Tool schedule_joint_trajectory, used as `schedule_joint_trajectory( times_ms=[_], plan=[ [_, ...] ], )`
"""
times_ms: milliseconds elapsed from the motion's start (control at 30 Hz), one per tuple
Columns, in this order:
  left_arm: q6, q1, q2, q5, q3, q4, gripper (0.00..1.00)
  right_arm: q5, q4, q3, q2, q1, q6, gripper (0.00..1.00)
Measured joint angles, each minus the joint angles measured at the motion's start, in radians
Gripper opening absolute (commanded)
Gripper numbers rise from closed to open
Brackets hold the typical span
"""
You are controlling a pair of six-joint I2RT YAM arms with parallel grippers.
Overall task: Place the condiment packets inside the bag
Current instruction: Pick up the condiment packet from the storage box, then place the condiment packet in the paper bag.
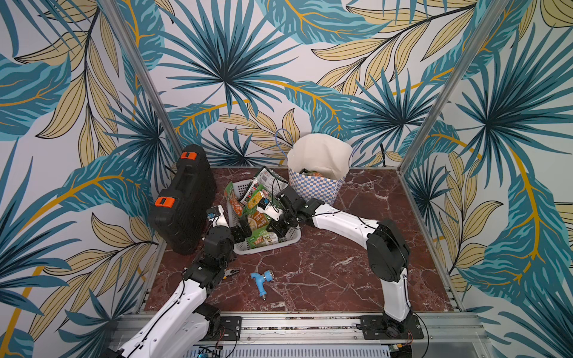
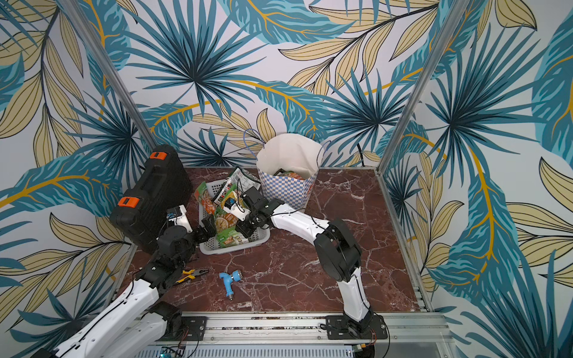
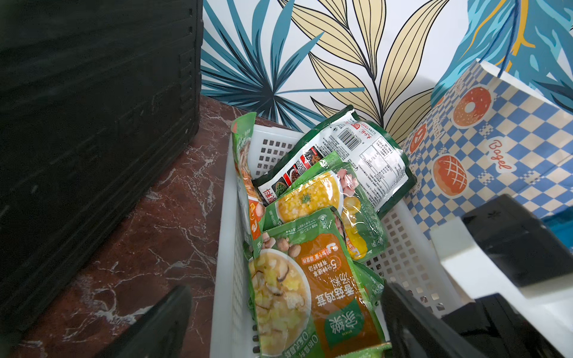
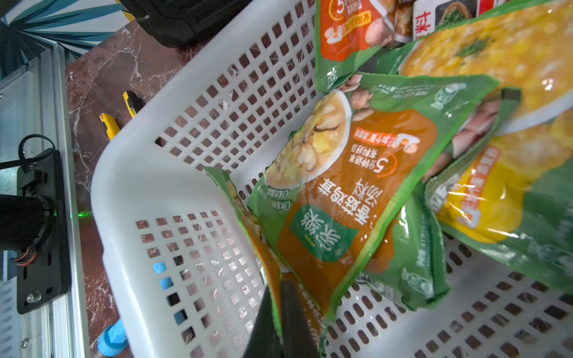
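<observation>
My right gripper should next go up from the basket and outward over the bag's opening, which is outward of the gripper. There it will let go of the green-orange packet.
Several condiment packets, green, orange and silver, lie piled in a white perforated basket. To its right stands the blue-checkered bag, open, with packets inside. My right gripper reaches into the basket, shut on the edge of a green-orange packet that stands edge-on. A mushroom-soup packet lies beside it. My left gripper is open, one finger outside the basket wall and one inside.
A black tool case with orange latches stands close to the left of the basket. Yellow-handled pliers and a blue tap fitting lie on the marble table in front of it.
</observation>
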Motion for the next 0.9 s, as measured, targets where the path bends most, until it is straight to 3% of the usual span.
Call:
schedule_joint_trajectory(
  times_ms=[400, 900],
  plan=[
    [0.000, 0.001, -0.083, -0.031, -0.011, -0.010, 1.00, 0.161, -0.014, 0.045, -0.318, 0.005, 0.095, 0.00],
    [0.001, 0.001, -0.118, -0.048, -0.021, -0.016, 1.00, 0.631, -0.087, 0.237, -0.435, -0.021, 0.220, 0.00]
  ],
)
